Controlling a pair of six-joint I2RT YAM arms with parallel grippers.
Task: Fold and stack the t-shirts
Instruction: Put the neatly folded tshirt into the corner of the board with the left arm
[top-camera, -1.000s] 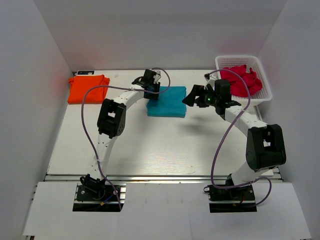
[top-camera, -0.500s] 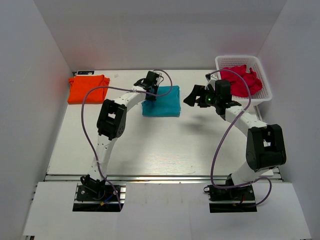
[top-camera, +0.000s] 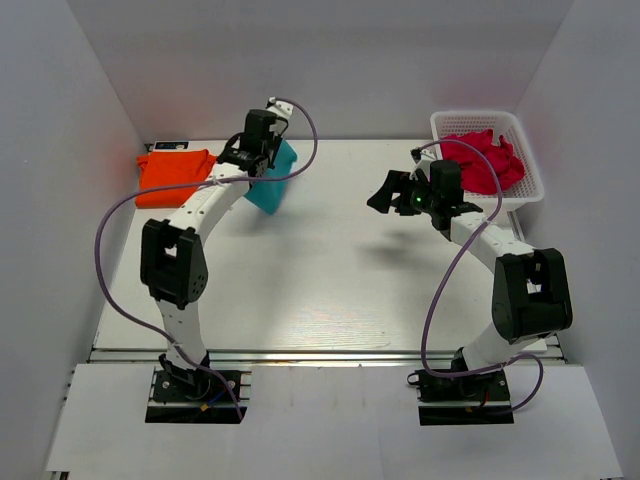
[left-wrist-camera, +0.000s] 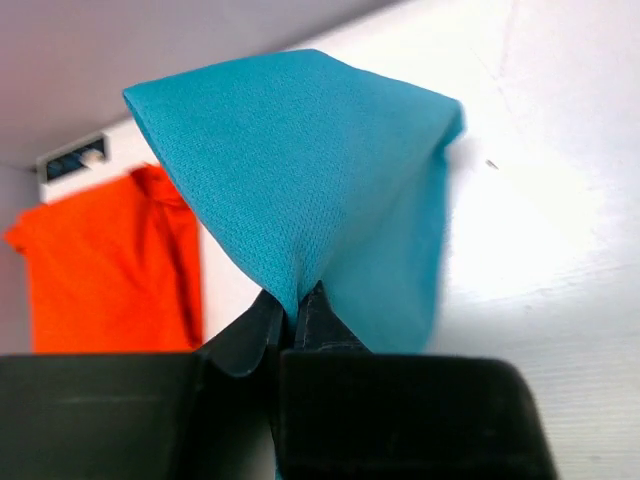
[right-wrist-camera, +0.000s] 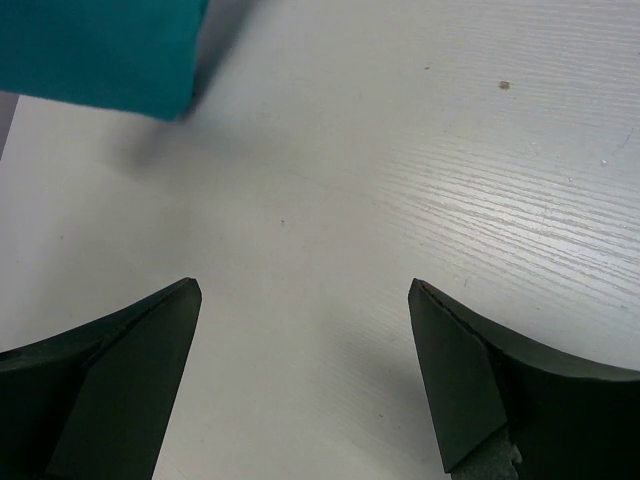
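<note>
My left gripper is holding the teal t-shirt and should next carry it over the folded orange t-shirt, below and left in the top view, then lower and release.
My left gripper is shut on the folded teal t-shirt, which hangs from it above the table, just right of the orange t-shirt. In the left wrist view the jaws pinch the teal t-shirt, with the orange t-shirt lying folded at the far left corner of the table. My right gripper is open and empty over the bare table, right of centre. In the right wrist view its gripper is spread wide and a corner of the teal t-shirt shows at top left.
A white basket at the far right holds crumpled red-pink cloth. White walls enclose the table on three sides. A small black and white label lies at the back wall behind the orange t-shirt.
My left gripper has lifted the teal t-shirt off the table's middle and carried it left and back, next to the orange t-shirt. The right arm has stayed in place.
</note>
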